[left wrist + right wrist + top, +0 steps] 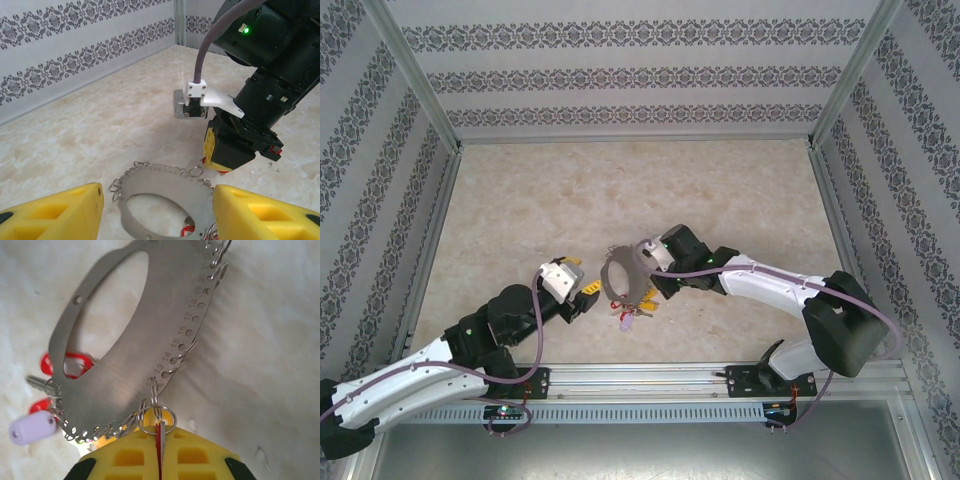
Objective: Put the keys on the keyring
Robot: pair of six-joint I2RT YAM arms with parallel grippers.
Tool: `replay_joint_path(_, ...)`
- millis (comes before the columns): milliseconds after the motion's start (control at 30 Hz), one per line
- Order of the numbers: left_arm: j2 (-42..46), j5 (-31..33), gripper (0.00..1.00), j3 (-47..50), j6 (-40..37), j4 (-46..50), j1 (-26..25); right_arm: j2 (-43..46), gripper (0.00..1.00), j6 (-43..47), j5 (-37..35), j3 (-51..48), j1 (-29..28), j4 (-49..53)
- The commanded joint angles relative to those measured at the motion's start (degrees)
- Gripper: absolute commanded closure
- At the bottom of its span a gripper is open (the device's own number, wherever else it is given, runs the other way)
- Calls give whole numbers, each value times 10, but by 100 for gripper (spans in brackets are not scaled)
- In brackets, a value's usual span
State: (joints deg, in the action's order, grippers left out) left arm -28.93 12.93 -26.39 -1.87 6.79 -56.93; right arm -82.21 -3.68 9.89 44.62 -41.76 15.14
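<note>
The robot's right gripper needs to come down beside the plate's rim before it releases the thin key, whose ring crosses the split ring.
The keyring is a flat silver plate [135,340] with an oval opening, numbered holes and small split rings along its rim. It stands tilted between the two grippers [618,275]. My right gripper [159,452] is shut on a thin silver key with a red tag [159,440]. The key's small ring [156,419] crosses a split ring at the plate's edge. My left gripper [157,212] is open, both yellow fingers [55,210] to the left of the plate [165,187]. The right finger is close against the rim.
Other keys with red tags [67,362] and a pale lilac tag [32,427] hang from the plate's lower edge onto the marble tabletop [620,190]. Patterned walls enclose the table on three sides. The aluminium rail [640,378] runs along the near edge.
</note>
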Motion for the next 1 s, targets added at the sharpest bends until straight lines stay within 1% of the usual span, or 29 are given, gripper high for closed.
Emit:
replay_joint_path(0, -16, -4, 40, -17, -11, -20, 1, 21, 100, -41, 18, -25, 22, -23)
replay_joint_path(67, -28, -11, 40, -18, -7, -31, 1, 19, 98, -48, 24, -37, 30, -28)
replay_joint_path(200, -42, -22, 41, -18, -4, -47, 2, 9, 89, -53, 26, -45, 39, -31)
replay_joint_path(300, -44, -29, 38, -17, 3, -62, 1, -5, 82, -50, 28, -40, 42, -24)
replay_joint_path(333, -45, -30, 38, -19, 5, -63, 1, -5, 78, -48, 25, -37, 43, -19)
replay_joint_path(400, -43, -28, 35, -26, 6, -56, 1, 6, 71, -48, 19, -35, 46, -10)
replay_joint_path(433, -42, -26, 27, -29, 7, -51, 1, 19, 66, -49, 14, -36, 49, -7)
replay_joint_path(467, -41, -24, 21, -31, 7, -48, 1, 32, 61, -51, 10, -39, 50, -5)
replay_joint_path(533, -38, -22, 7, -35, 6, -43, 1, 74, 47, -49, -2, -45, 53, -1)
replay_joint_path(567, -36, -20, 1, -37, 5, -42, 2, 98, 37, -45, -7, -47, 53, 0)
replay_joint_path(600, -36, -14, 0, -38, 6, -40, 1, 121, 25, -42, -10, -50, 52, 0)
replay_joint_path(633, -36, -5, 0, -42, 8, -39, 1, 150, 4, -38, -15, -53, 52, 0)
replay_joint_path(700, -38, 25, 0, -50, 9, -37, 2, 207, 2, -29, -35, -61, 52, -9)
replay_joint_path(767, -47, 72, 0, -60, 12, -36, 6, 268, 2, -20, -81, -77, 56, -27)
replay_joint_path(833, -63, 103, 0, -75, 9, -26, 14, 322, 2, -13, -132, -95, 66, -47)
replay_joint_path(900, -86, 128, 0, -84, 10, -20, 32, 375, 2, -9, -165, -119, 91, -76)
replay_joint_path(933, -99, 146, 0, -87, 19, -20, 47, 401, 2, -1, -175, -140, 114, -102)
replay_joint_path(967, -112, 150, 0, -87, 27, -25, 66, 417, 2, 1, -186, -160, 135, -127)
